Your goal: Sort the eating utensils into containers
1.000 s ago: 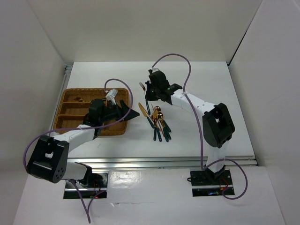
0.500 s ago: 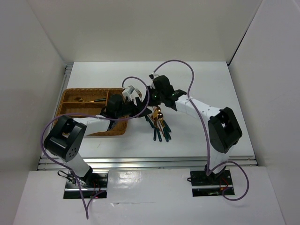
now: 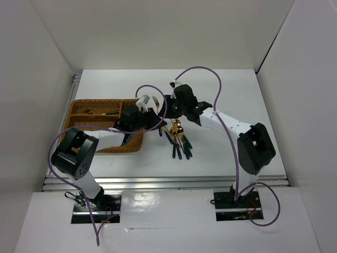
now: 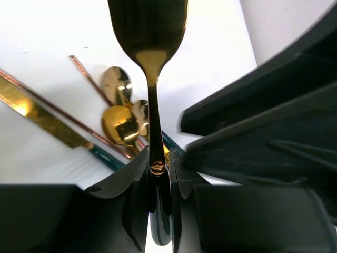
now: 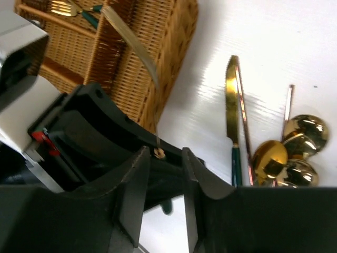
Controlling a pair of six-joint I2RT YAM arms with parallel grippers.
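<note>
The left gripper will next carry the fork to the left in the top view, then lower it into the rear section of the tray, where a fork already lies.
A fork [image 4: 150, 31] with a gold head and a dark handle lies roughly level in my left gripper [image 4: 158, 176], which is shut on the handle just below the neck. In the top view both grippers meet beside the wicker tray's right end: left gripper [image 3: 150, 114], right gripper [image 3: 167, 108], the fork's tines [image 3: 156, 98] between them. My right gripper [image 5: 166, 163] straddles the same fork [image 5: 134, 50] with its jaws apart and a gap on each side. The remaining utensils [image 3: 179, 138] lie piled on the table: knife [image 5: 231, 103], spoons [image 5: 287, 153], chopsticks [image 5: 243, 121].
The woven tray [image 3: 72, 120] sits at the left, with a fork [image 3: 109, 112] lying in its rear compartment and a small dark item in the far-left one. White walls close in the table on three sides. Purple cables arc over both arms.
My left arm swung from over the tray to the fork held by the right gripper and closed on its handle. The right jaws have come apart from the fork.
</note>
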